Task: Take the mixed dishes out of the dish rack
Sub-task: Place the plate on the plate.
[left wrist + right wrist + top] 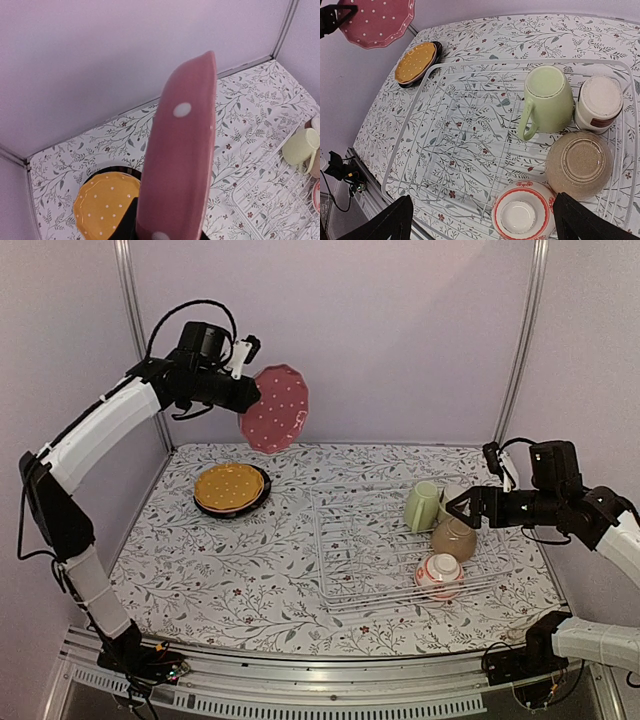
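The left gripper should next bring the maroon dotted plate (273,410) down until it sits on the orange plate (229,487) and let go of it there, because that stack is well below the gripper.
My left gripper (246,394) is shut on the rim of the pink dotted plate (273,410), holding it tilted high above the back left of the table; the plate fills the left wrist view (182,160). The orange plate (229,487) lies above a dark-rimmed plate (262,498) left of the dish rack (370,552). In the rack's right part, all upside down, are the pale green cup (549,100), small grey-white cup (598,102), tan bowl (578,164) and white-and-red bowl (522,216). My right gripper (485,220) is open and empty above them. The rim of another pink plate shows under the orange plate.
The floral tablecloth (200,560) covers the table. The rack's left half (460,130) holds only bare wires. Metal frame posts (128,300) stand at the back corners, with walls close on the left, back and right. A cable bundle (342,172) hangs off the near edge.
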